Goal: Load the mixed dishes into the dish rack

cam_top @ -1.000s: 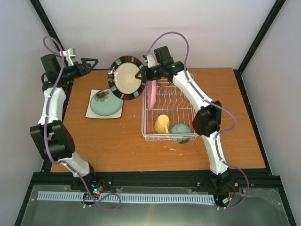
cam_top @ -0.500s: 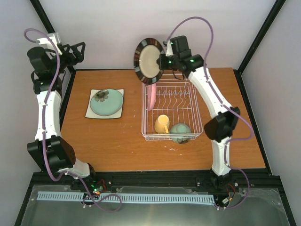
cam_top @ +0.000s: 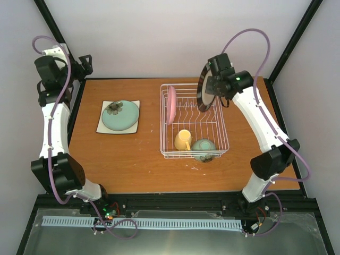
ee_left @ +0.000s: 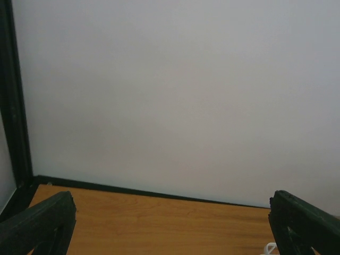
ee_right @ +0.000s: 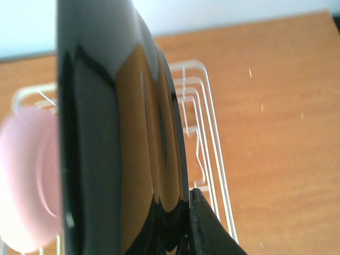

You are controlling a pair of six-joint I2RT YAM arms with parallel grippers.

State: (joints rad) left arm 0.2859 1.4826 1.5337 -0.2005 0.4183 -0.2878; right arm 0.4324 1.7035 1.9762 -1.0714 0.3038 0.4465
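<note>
My right gripper moves toward the empty slots beside the pink plate (cam_top: 171, 104) and down next, to get the dark brown plate into them on edge.
My right gripper (cam_top: 213, 85) is shut on the rim of the dark brown round plate (cam_top: 203, 88), holding it on edge above the far right part of the white wire dish rack (cam_top: 180, 156). In the right wrist view the dark plate (ee_right: 122, 133) fills the left half, with one finger (ee_right: 207, 228) against its back. A pink plate (cam_top: 171, 104) stands upright in the rack; a yellow mug (cam_top: 183, 139) and a pale green bowl (cam_top: 203, 148) sit at its near end. The teal flower-marked plate (cam_top: 121, 117) lies on the cream square plate (cam_top: 101, 128) at the left. My left gripper (cam_top: 85, 65) is open and empty at the far left corner.
The left wrist view has the back wall, a black frame post at the left edge, a strip of wooden table (ee_left: 159, 223), a small white thing at the bottom right and my left gripper (ee_left: 171, 212) with its fingers wide apart. Black frame posts (cam_top: 53, 24) stand at the table's far corners. The pink plate (ee_right: 26, 186) shows blurred beyond the held plate.
My right arm has swung the dark plate from left of the rack to above its far right part, turning it edge-on. The left arm has pulled back into the far left corner.
</note>
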